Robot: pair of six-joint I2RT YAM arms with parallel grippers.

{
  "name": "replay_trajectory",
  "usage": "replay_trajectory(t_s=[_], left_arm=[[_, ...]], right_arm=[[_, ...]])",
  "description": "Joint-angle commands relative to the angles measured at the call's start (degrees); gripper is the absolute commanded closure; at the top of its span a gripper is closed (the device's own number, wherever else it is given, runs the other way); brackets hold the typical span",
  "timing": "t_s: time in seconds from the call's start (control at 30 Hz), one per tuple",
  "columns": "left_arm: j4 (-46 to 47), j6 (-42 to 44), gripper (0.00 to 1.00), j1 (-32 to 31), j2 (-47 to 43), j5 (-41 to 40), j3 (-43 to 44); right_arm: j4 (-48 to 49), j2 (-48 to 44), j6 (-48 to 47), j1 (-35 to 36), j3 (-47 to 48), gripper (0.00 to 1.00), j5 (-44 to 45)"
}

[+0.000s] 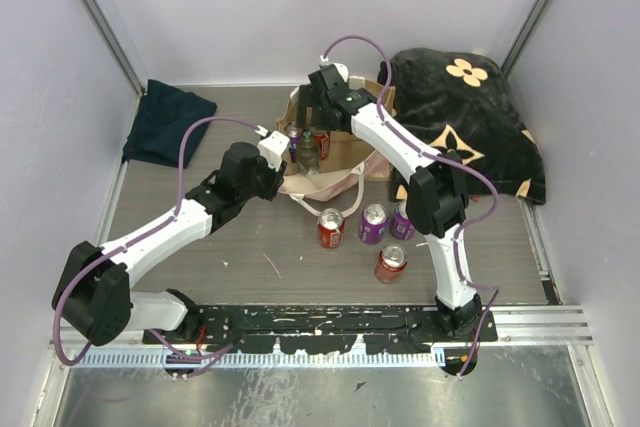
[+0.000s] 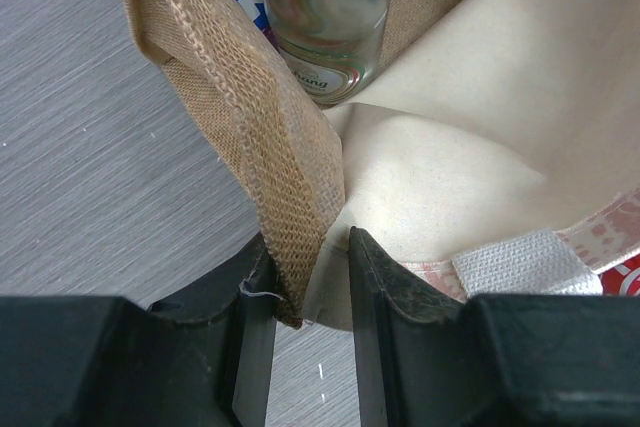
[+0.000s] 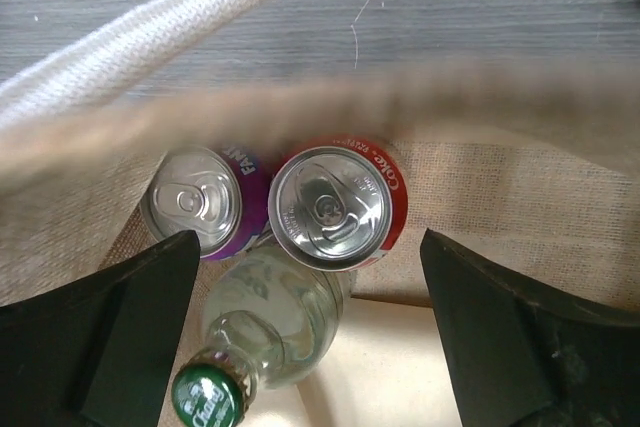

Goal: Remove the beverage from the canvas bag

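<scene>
The red Coke can (image 1: 321,142) (image 3: 335,205) stands below my right gripper between my fingers, so I will lower the gripper next through the bag's opening until its open fingers straddle it.
The canvas bag (image 1: 347,150) stands open at the table's back middle. Inside it are a red Coke can (image 3: 335,205), a purple Fanta can (image 3: 200,202) and a clear glass bottle (image 3: 270,312) with a green cap. My left gripper (image 1: 283,152) is shut on the bag's woven left rim (image 2: 285,197) and holds it; the bottle (image 2: 325,17) shows just beyond. My right gripper (image 1: 325,107) hovers over the bag's mouth, open and empty (image 3: 310,332), its fingers (image 3: 110,337) wide on either side of the bottle and the Coke can, above them.
Several cans stand on the table in front of the bag: a red one (image 1: 330,228), two purple ones (image 1: 372,223), and a red one (image 1: 391,263). A black flower-marked blanket (image 1: 470,117) lies at the back right, a navy cloth (image 1: 168,122) at the back left.
</scene>
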Motion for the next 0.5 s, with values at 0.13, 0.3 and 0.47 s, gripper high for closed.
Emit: replay_trajectory(t_s=[0.13,0.3,0.47], left_arm=[[-1.52,1.55,0.61,0.01,0.08,-2.18,-1.23],[-1.56,1.54,0.61,0.01,0.17,-2.53,-1.37],[-1.54,1.54,0.61,0.06,0.45,-2.60,-1.24]], right_arm=[[0.01,3.00,0.76,0.21,3.18,0.02,-1.57],[-0.36,4.08,1.26,0.21,2.70,0.04,0.26],[-0.86,4.94,1.56,0.12,2.10,0.20,3.19]])
